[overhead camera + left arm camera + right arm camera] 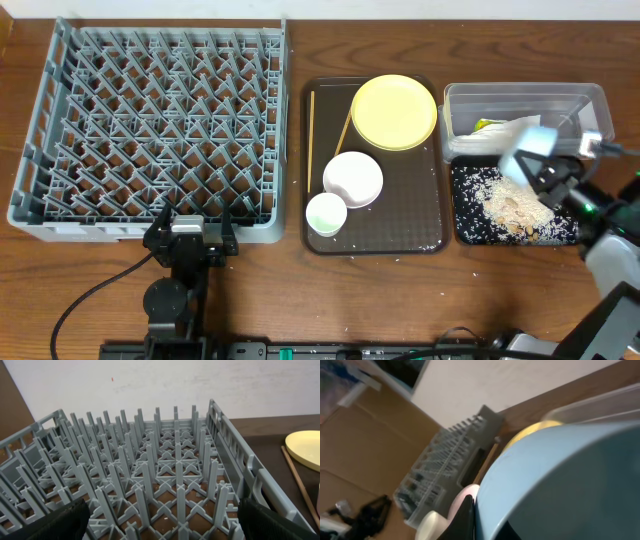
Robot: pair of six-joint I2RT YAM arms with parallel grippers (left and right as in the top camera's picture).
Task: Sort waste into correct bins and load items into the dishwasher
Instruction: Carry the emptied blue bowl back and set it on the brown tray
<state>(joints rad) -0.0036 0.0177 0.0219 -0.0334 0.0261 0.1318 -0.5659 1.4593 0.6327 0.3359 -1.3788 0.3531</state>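
The right gripper swings over the brown tray's bare corner by the black tray next, turns the bowl upright, lowers it and releases, because that spot is bare.
My right gripper (537,172) is shut on the rim of the light blue bowl (527,148), which is tilted above the black tray (467,232) holding pale rice crumbs (512,205). In the right wrist view the bowl (560,485) fills the lower right of the frame, with two black fingers, one on each side of its rim. A white napkin with a yellow-green scrap (487,128) lies in the clear tub (590,97). The yellow plate (394,111), white bowl (352,179), small cup (326,213) and two chopsticks (311,140) rest on the brown tray. My left gripper (190,228) is open at the front edge of the grey rack (150,120), its fingers (60,522) wide apart.
The dark brown serving tray (400,230) lies between the rack and the two bins. A few crumbs dot the table in front of it. A black cable (90,300) runs across the front left. The left wrist view shows the rack's pegs (175,470) and the plate's edge (305,447).
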